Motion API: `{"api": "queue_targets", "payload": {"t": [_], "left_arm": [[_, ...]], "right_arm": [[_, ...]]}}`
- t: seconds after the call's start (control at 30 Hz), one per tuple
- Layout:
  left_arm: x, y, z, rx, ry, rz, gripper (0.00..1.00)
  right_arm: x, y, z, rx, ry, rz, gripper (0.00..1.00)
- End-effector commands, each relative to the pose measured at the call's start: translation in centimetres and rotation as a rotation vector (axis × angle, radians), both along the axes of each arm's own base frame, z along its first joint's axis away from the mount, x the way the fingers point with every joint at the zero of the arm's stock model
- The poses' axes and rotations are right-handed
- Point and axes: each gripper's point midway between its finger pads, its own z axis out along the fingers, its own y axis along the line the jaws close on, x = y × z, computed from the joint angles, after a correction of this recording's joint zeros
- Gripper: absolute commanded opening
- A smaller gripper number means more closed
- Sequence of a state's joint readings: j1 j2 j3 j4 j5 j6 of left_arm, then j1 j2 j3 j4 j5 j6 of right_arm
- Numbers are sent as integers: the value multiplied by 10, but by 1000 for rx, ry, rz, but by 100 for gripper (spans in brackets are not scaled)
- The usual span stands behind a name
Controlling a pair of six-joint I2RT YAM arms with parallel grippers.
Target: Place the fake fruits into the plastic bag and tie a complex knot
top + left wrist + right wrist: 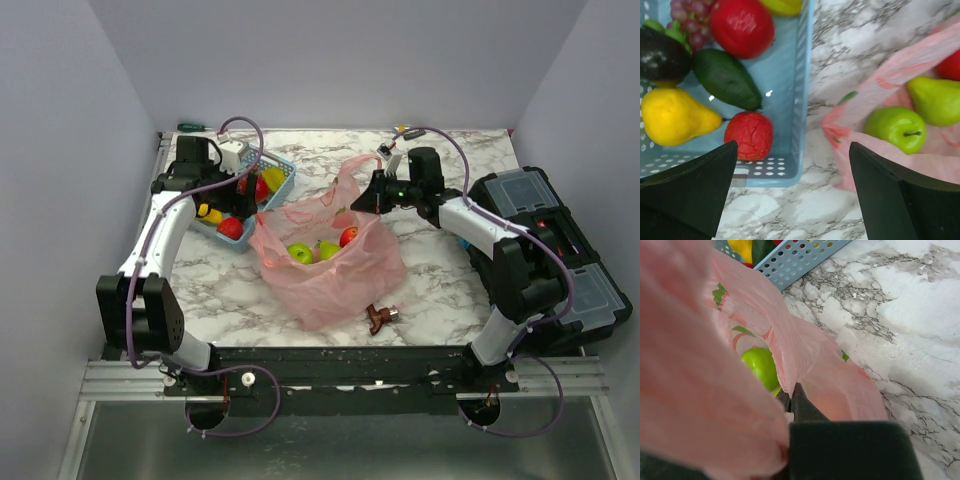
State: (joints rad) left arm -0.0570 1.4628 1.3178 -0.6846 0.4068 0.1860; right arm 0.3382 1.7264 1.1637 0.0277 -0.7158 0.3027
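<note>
Next I need to move my left gripper down and sideways onto the basket's nearest red fruit, which lies uncovered below it and to its left in the wrist view.
The pink plastic bag [335, 275] lies open at the table's middle, holding a green apple [300, 253], a green pear [327, 249] and a red fruit [349, 237]. My right gripper [372, 196] is shut on the bag's far handle [790, 355] and holds it up. My left gripper [248, 186] is open and empty, hovering between the basket's near corner and the bag [870, 95]. In the basket lie a yellow pear [675, 117], two red fruits [749, 135], a dark green one [725, 77] and a dark purple one [660, 55]. No knot shows.
The light-blue basket [282, 175] stands at the back left, close to the bag. A black toolbox [550, 245] fills the right side. A small brown object [380, 317] lies near the front edge. A screwdriver [193, 127] lies at the back wall.
</note>
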Motion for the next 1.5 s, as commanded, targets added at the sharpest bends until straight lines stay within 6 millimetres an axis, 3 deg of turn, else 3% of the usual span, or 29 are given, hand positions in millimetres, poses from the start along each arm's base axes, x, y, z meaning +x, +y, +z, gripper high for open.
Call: {"api": "queue_targets", "payload": {"t": [0.0, 0.07, 0.33, 0.53, 0.67, 0.73, 0.77, 0.83, 0.9, 1.03, 1.1, 1.2, 1.27, 1.37, 1.47], "left_arm": [[7, 33, -48, 95, 115, 62, 91], [12, 48, -60, 118, 141, 93, 90], [27, 63, -104, 189, 264, 132, 87], [24, 62, -128, 178, 371, 146, 87], [24, 59, -132, 165, 387, 137, 85], [25, 55, -125, 143, 378, 126, 78], [25, 52, -118, 126, 372, 119, 69], [27, 48, -97, 99, 340, 117, 51], [30, 46, -71, 83, 277, 124, 43], [33, 42, -11, 52, 115, 121, 40], [30, 29, 20, -4, 39, 79, 40], [13, -2, 64, -111, -61, -46, 40], [-7, -36, 84, -160, -113, -170, 40], [-32, -80, 88, -149, -152, -319, 41], [-44, -112, 68, -98, -142, -398, 42]], "right_arm": [[-6, -2, 5, 3, -12, 23, 1], [-7, -2, 5, 3, -12, 24, 1], [-5, -2, 3, -2, -7, 22, 1], [-4, -2, 3, -3, -4, 19, 1], [-3, -2, 3, -5, -8, 20, 1], [-3, -2, 2, -7, -6, 19, 1], [-3, -2, 2, -6, -6, 19, 1], [-3, -2, 1, -7, -4, 18, 1], [-5, -3, 1, -6, -2, 18, 1], [-6, -2, 2, 4, 1, 19, 1], [-5, -1, 3, 8, 2, 19, 1], [-5, -1, 5, 11, -1, 19, 1], [-5, 0, 6, 16, -6, 22, 1], [-4, 1, 7, 23, -3, 24, 1], [-4, 2, 8, 26, -3, 23, 1]]}}
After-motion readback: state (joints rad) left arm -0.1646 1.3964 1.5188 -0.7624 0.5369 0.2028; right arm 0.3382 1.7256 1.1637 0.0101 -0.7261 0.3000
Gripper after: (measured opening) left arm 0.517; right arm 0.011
